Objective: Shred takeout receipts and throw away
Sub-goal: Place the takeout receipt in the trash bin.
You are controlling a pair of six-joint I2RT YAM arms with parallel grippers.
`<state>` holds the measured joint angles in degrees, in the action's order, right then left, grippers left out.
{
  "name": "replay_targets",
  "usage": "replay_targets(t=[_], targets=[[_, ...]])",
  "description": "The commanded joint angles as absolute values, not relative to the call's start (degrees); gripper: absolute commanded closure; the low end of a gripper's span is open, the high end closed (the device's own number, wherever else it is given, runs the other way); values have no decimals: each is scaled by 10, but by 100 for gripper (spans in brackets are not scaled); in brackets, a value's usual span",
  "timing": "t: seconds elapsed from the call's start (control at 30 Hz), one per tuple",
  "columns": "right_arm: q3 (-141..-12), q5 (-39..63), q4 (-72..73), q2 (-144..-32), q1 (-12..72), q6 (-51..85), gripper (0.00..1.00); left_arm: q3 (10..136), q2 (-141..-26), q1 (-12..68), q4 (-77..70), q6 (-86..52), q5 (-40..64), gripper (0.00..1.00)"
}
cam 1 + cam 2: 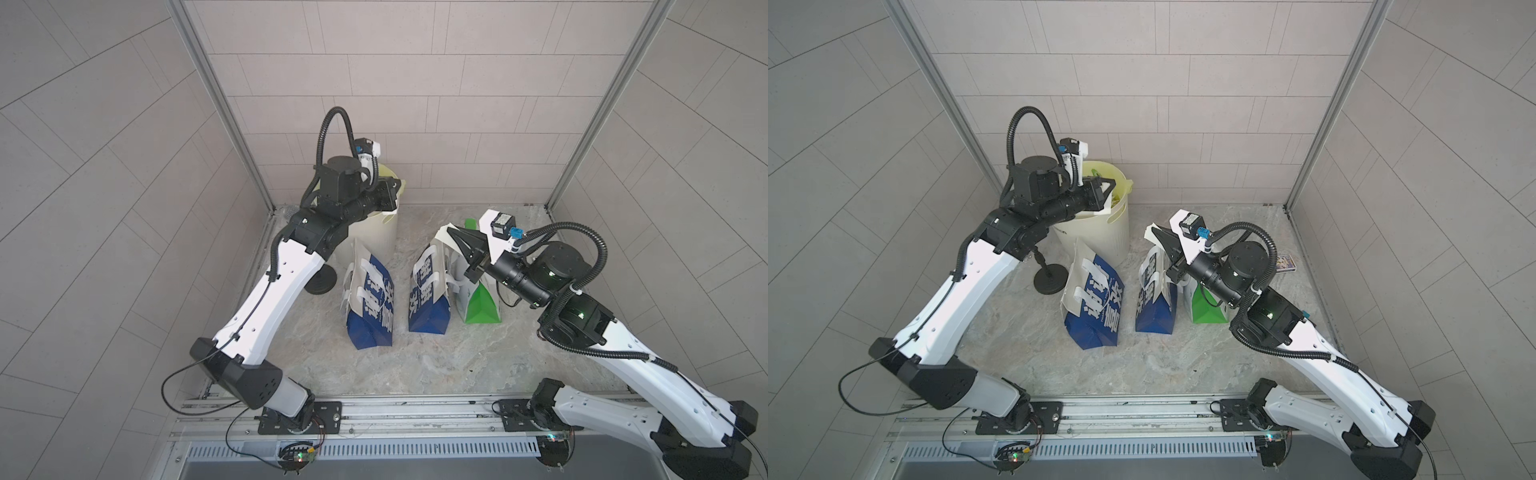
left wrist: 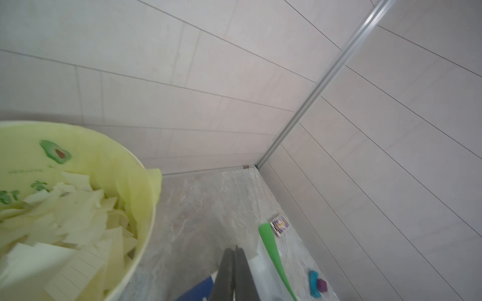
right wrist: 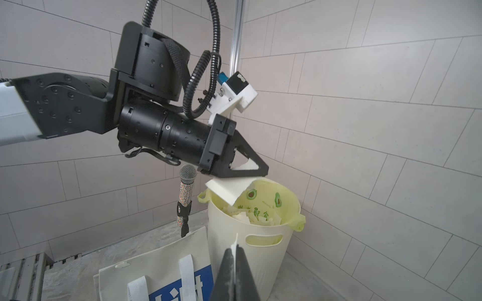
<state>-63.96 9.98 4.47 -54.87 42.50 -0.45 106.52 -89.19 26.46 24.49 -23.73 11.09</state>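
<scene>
The left gripper's torn piece (image 3: 227,189) goes down over the bin's heaped scraps next as the gripper turns outward, lowers and releases, since it hangs close to the bin's rim.
My left gripper (image 3: 264,172) hovers over the cream bin (image 3: 260,260) with its yellow-green liner. It is shut on a torn white receipt piece (image 3: 227,189) that hangs above the rim. In both top views it sits over the bin's mouth (image 1: 392,193) (image 1: 1106,189). Several white receipt scraps (image 2: 78,221) fill the bin (image 2: 146,208). My right gripper (image 1: 451,229) (image 1: 1154,231) is raised above the middle and right-hand bags. It is shut on another white receipt piece (image 1: 442,235), whose edge pokes out between the fingertips (image 3: 236,241).
Two blue-and-white bags (image 1: 370,303) (image 1: 430,299) and a green-and-white bag (image 1: 482,307) stand mid-table. A microphone on a stand (image 3: 187,182) rises left of the bin. A small printed box (image 1: 1285,262) and a blue-and-purple item (image 2: 317,284) lie by the right wall.
</scene>
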Motion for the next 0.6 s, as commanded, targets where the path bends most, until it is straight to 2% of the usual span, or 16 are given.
replay_targets(t=[0.0, 0.1, 0.23, 0.27, 0.37, 0.4, 0.47, 0.57], targets=[[-640, 91, 64, -544, 420, 32, 100, 1122, -957, 234, 227, -182, 37, 100], [-645, 94, 58, -543, 418, 38, 100, 1168, -1012, 216, 237, -154, -26, 100], [-648, 96, 49, -544, 416, 48, 100, 1191, -1068, 204, 233, -124, -60, 94], [-648, 97, 47, -544, 416, 49, 100, 1197, -1080, 202, 236, -120, -64, 89], [-646, 97, 43, -543, 415, 56, 100, 1219, -1110, 199, 254, -121, -65, 61], [-647, 97, 42, -542, 415, 57, 100, 1226, -1115, 198, 260, -124, -65, 55], [-647, 97, 40, -543, 415, 59, 100, 1230, -1115, 196, 261, -127, -62, 47], [-647, 96, 40, -545, 414, 60, 100, 1229, -1105, 195, 255, -126, -64, 42]])
